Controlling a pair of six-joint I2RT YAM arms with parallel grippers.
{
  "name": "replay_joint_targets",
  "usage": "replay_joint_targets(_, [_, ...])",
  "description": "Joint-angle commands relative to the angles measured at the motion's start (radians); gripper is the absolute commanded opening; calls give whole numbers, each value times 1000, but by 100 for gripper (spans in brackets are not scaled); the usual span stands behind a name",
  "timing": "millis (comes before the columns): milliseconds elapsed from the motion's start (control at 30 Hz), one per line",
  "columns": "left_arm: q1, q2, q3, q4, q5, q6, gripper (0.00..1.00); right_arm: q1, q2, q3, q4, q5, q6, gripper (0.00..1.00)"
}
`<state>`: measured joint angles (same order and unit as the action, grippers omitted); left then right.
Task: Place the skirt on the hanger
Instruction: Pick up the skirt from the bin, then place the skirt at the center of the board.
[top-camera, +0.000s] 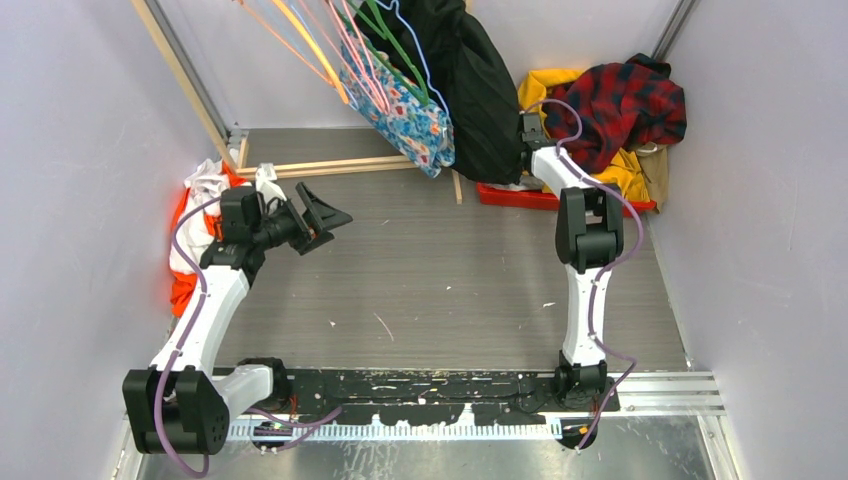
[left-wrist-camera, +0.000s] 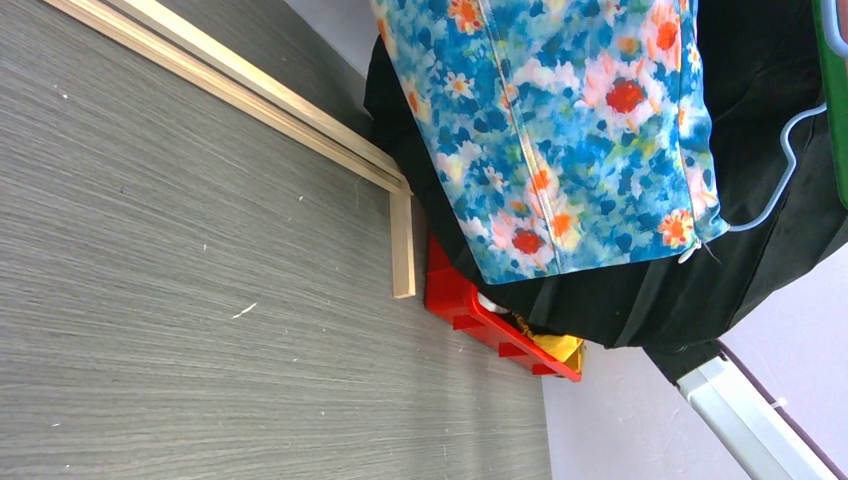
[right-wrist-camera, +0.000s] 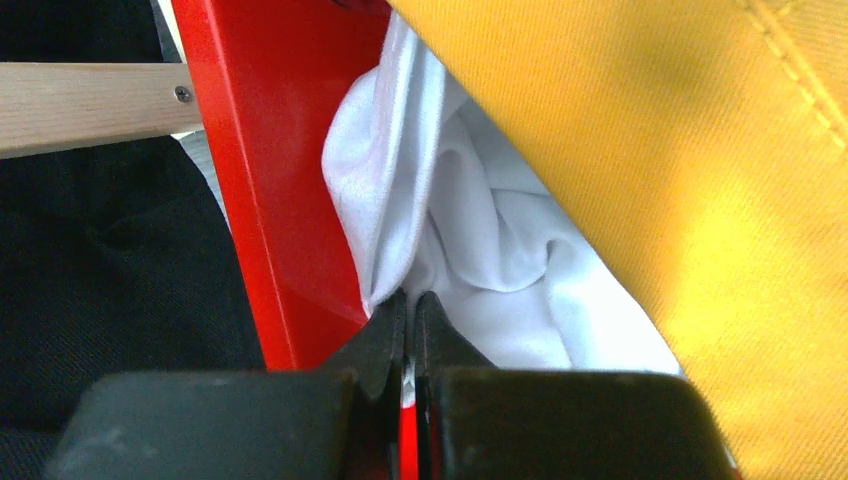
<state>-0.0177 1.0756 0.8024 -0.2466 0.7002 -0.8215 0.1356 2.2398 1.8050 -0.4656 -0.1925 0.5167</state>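
My right gripper should next lift the garment up from the bin, swing left in the top view and release it over clear floor.
The skirt, blue with red, orange and white flowers, hangs among several coloured hangers at the back, in front of a black coat. The left wrist view shows it close up with a light blue hanger wire beside it. My left gripper is open and empty, held above the floor to the left of the skirt; its fingers are out of its own view. My right gripper reaches into the red bin. Its jaws are shut on a fold of white garment.
A wooden rack frame lies along the back floor. The red bin holds a yellow garment and a red plaid shirt. A pile of white and orange clothes sits at the left wall.
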Motion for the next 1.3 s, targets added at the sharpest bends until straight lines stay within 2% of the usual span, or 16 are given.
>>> replay_joint_targets(0, [-2,-32,61,0,10,28,90,-3,-60,22,-15,-1,-18,1])
replay_joint_targets(333, [-3,-66,75,-33,12,32,90,-85,-412,-18,22,-51,16,1])
replay_joint_targets(633, [-2,-108,76,-55,16,32,89,-87,-711,-40,-35,-66,1,1])
replay_joint_targets(967, [-2,-169,60,-78,17,22,89,-85,-1077,-10,-184,-104,-14,1])
replay_joint_targets(1133, [-2,-205,63,-103,23,22,89,-85,-1187,-24,-253,-217,12,1])
replay_joint_targets(1267, [-2,-241,61,-133,24,25,89,-82,-1274,-173,-181,-384,103,1])
